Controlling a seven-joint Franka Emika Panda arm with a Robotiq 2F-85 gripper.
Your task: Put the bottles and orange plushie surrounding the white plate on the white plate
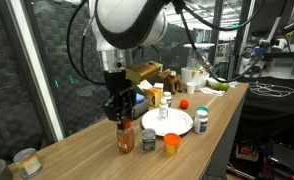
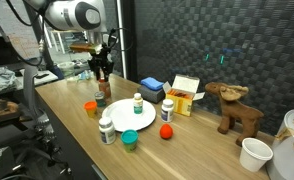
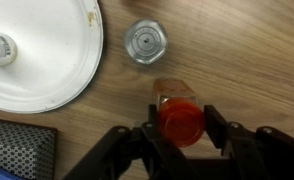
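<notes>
My gripper will go up, across and down onto the white plate's bare middle (image 1: 170, 124) (image 3: 37, 32) and release the red cap there. The small bottle leaves room at that spot.
My gripper (image 3: 179, 128) is shut on the red cap of a brown sauce bottle (image 3: 179, 120), which stands upright on the wooden table beside the white plate (image 3: 42, 55). The same grasp shows in both exterior views: the gripper (image 1: 120, 108) is over the bottle (image 1: 125, 137), and the gripper (image 2: 100, 70) is over the bottle (image 2: 100, 88). A small bottle (image 1: 163, 107) stands on the plate (image 1: 172, 126). Around the plate (image 2: 127, 119) are a white bottle (image 2: 107, 129), a blue-labelled bottle (image 2: 168, 110), a teal-lidded jar (image 2: 131, 139), an orange cup (image 2: 91, 107) and an orange plushie ball (image 2: 166, 131).
A silver-topped jar (image 3: 144, 42) stands close ahead of the held bottle. A dark mesh object (image 3: 17, 150) lies by the plate. A blue object (image 2: 152, 88), an orange-white box (image 2: 184, 95), a moose plush (image 2: 235, 108) and a white cup (image 2: 254, 153) stand further along. A can (image 1: 27, 162) sits near the table end.
</notes>
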